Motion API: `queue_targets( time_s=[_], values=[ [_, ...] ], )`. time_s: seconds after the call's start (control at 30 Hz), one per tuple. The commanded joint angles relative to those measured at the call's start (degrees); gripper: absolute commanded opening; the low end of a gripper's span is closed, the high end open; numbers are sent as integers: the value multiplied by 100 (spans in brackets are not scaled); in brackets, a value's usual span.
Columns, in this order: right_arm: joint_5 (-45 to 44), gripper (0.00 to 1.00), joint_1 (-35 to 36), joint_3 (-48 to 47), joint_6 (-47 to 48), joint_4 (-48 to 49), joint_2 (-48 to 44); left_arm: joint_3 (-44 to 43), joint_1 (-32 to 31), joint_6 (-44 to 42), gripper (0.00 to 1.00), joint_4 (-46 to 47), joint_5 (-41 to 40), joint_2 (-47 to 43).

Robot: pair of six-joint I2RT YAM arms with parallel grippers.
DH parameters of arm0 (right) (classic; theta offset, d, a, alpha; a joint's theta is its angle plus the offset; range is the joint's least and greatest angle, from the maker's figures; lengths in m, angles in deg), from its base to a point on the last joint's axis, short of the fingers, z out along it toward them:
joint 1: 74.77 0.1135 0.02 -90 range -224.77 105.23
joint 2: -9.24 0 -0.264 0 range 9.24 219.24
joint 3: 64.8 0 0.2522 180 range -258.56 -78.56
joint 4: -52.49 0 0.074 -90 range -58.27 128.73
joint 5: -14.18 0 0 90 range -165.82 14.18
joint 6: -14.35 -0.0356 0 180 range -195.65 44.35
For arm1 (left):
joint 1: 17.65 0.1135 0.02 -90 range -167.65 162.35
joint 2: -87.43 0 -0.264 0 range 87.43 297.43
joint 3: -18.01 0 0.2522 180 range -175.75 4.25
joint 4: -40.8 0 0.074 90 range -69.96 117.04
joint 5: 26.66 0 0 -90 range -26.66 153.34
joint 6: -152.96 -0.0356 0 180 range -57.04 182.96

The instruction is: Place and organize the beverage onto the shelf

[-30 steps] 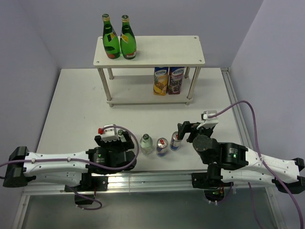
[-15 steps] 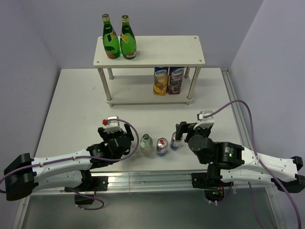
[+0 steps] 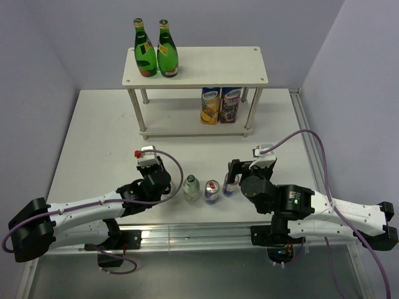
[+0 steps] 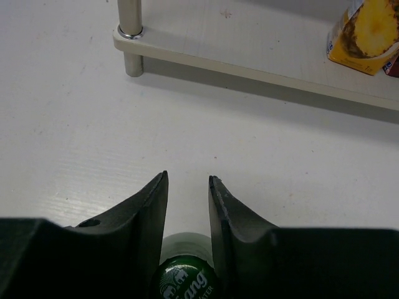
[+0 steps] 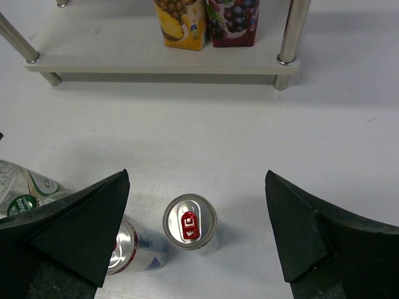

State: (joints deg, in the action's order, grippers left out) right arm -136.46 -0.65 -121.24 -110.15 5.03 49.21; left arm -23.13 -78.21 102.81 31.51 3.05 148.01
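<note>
My left gripper should move the small clear bottle up and outward onto the lower board's empty end (image 3: pixel 162 117) (image 4: pixel 184 28) and release it there, because the cartons stand toward the other end.
My left gripper (image 4: pixel 187 182) is shut on the neck of a small clear bottle with a green cap (image 4: pixel 186 279); in the top view that gripper (image 3: pixel 157 176) hides this bottle. A second small clear bottle (image 3: pixel 191 187) stands just to its right. Two slim cans (image 3: pixel 212 191) (image 3: pixel 229 184) stand beside it. My right gripper (image 5: pixel 196 187) hangs open above the right can (image 5: pixel 190 221), its fingers well apart on either side. The other can (image 5: pixel 124 246) is at its left. Two green glass bottles (image 3: pixel 146 55) (image 3: pixel 167 55) stand on the shelf's top board (image 3: pixel 212 65).
Two juice cartons (image 3: pixel 210 106) (image 3: pixel 230 104) stand on the shelf's lower board (image 3: pixel 174 128), toward its right end. Metal posts (image 5: pixel 290 31) (image 4: pixel 129 18) carry the boards. Grey walls close in the white table (image 3: pixel 100 137) on three sides.
My left gripper moved forward and to the right, then closed on the small bottle's neck. My right gripper shifted slightly left over the can and stayed open.
</note>
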Motion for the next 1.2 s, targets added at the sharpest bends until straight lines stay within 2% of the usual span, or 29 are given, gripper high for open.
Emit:
queue_targets(
  time_s=[0.0,0.2,0.33,0.53,0.9,1.17],
  values=[
    [-185,96,49,58,22,214,-15,-92,9,84,0,-34,97,200],
    [-176,96,49,84,75,284,-59,-628,157,-715,0,264,123,455],
    [-167,96,40,128,93,337,-190,-1171,596,-1610,0,712,333,692],
    [-176,96,40,172,154,416,-323,-2112,1264,-2507,0,1266,843,1245],
    [-150,96,49,189,189,469,-323,-3808,2372,-3317,0,1829,1555,2651],
    [-158,96,49,216,181,486,-235,-4345,2847,-3546,0,2461,1863,3495]
  ],
)
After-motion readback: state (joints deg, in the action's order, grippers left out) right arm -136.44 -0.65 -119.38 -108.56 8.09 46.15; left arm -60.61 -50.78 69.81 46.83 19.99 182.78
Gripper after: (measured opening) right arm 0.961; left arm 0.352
